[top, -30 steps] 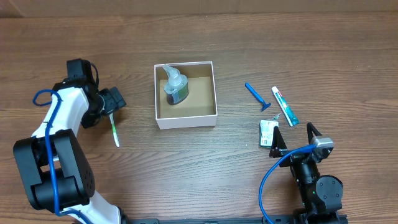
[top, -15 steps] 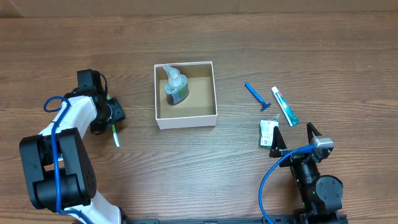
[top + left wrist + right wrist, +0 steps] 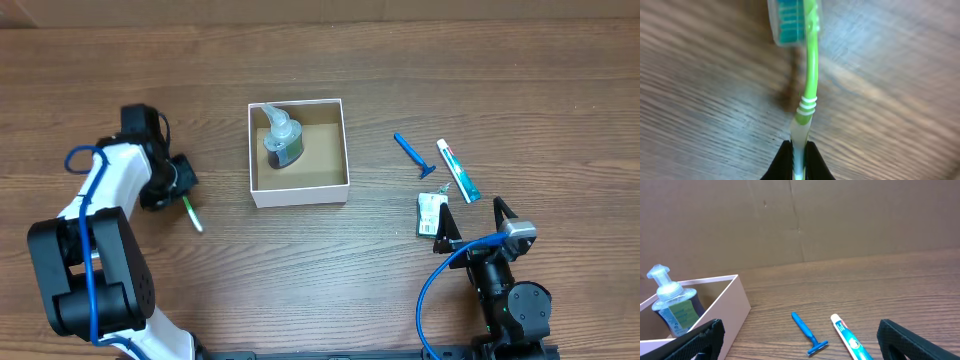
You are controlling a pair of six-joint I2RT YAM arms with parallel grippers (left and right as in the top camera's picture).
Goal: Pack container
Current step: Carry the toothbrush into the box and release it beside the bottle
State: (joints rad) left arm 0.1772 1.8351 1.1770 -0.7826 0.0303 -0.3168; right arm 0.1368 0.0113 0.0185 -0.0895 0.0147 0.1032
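My left gripper lifts the green toothbrush away from my base next, turning slightly, then moves it over the container's side [image 3: 255, 150] beside the pump bottle.
The container [image 3: 300, 194], a white-walled square box with a brown inside, stands left of the table's middle; a clear pump bottle [image 3: 282, 140] stands in its back left corner. To its left, my left gripper [image 3: 178, 188] is shut on the handle end of a green toothbrush [image 3: 191, 214]. In the left wrist view the toothbrush [image 3: 810, 85] points away from the closed gripper [image 3: 799, 159], its capped bristle head at the top. My right gripper [image 3: 470, 225] is open at the front right, nothing between its fingers [image 3: 695, 340].
A blue razor [image 3: 412, 156] and a toothpaste tube [image 3: 458, 170] lie right of the box; both also show in the right wrist view, the razor [image 3: 807, 332] beside the tube [image 3: 847, 339]. A small green-and-white packet [image 3: 430, 213] lies by the right gripper.
The left gripper has closed from open onto the toothbrush handle. The toothbrush has swung slightly, its free end now pointing more to the right. The right arm has not moved.
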